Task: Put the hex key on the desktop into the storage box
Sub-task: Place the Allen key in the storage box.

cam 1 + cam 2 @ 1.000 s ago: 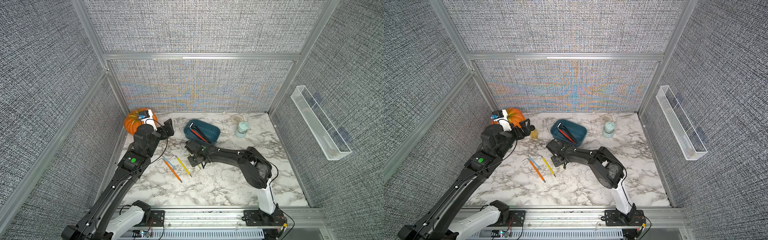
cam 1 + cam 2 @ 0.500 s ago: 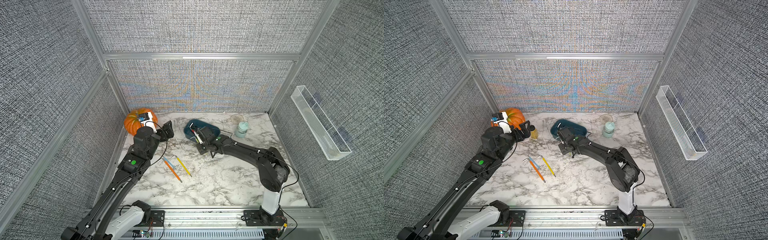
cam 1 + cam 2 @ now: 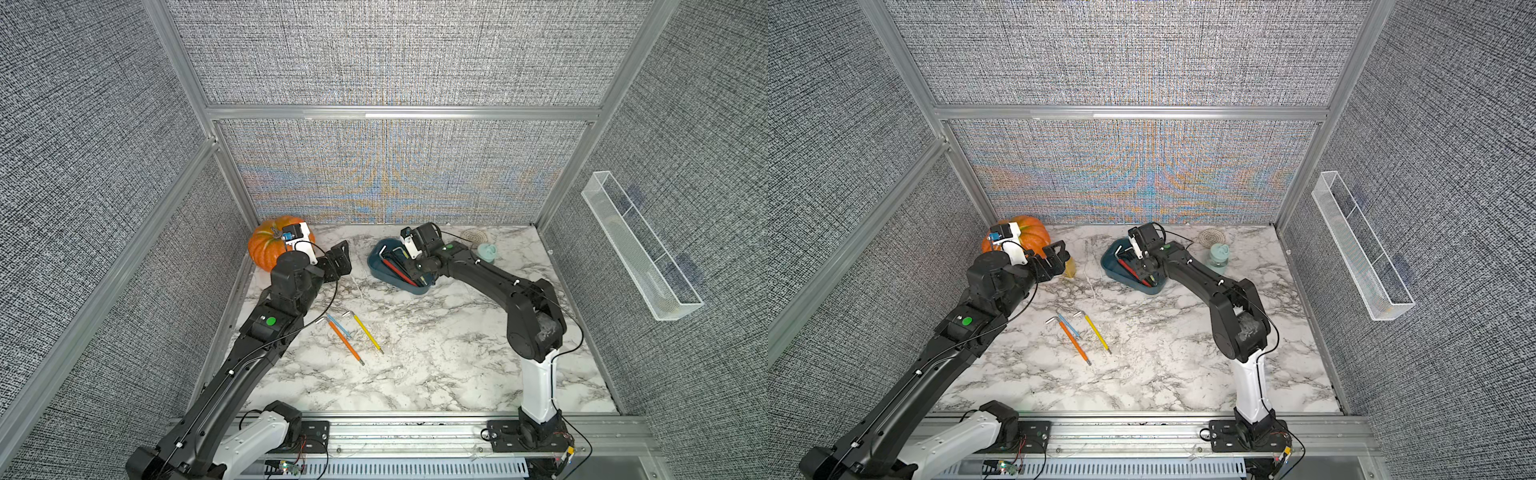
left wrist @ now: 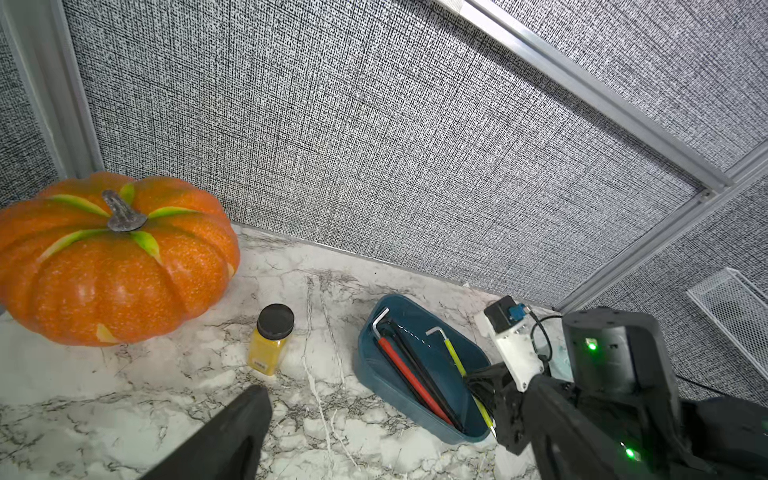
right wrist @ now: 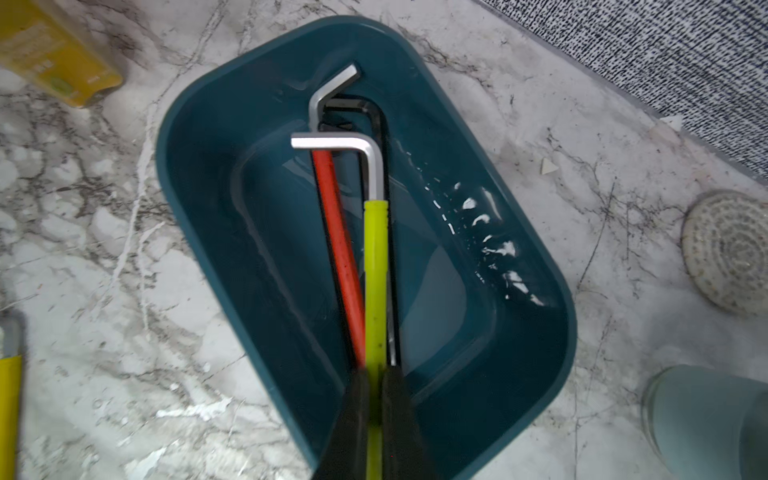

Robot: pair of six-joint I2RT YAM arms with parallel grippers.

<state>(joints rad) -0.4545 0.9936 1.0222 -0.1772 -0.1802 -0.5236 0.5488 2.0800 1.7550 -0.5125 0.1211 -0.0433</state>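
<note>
I need to move my right gripper down into the teal storage box (image 3: 376, 266) and let go of the lime-green hex key onto the black one, since the black one is below my gripper.
The teal storage box (image 3: 376, 266) (image 5: 208, 232) stands at the back of the marble desktop (image 3: 436, 353). My right gripper (image 5: 376, 374) (image 3: 417, 274) is above the box's near end, shut on a lime-green hex key (image 5: 375, 270) that points into the box. A red hex key (image 5: 338, 249) and a black one (image 5: 376, 112) lie inside. Three more hex keys lie mid-desktop: orange (image 3: 345, 338), blue (image 3: 337, 326) and yellow (image 3: 368, 332). My left gripper (image 3: 338, 262) hovers open and holds nothing, between the pumpkin and the box.
An orange pumpkin (image 3: 266, 245) fills the back left corner, with a yellow jar (image 4: 270, 340) beside it. A mint cup (image 3: 487, 251) and a woven coaster (image 3: 473, 235) sit right of the box. A clear mesh tray (image 3: 640, 249) hangs on the right wall.
My right gripper has carried the lime-green hex key from the middle of the desktop back to above the storage box. The left arm has barely moved.
</note>
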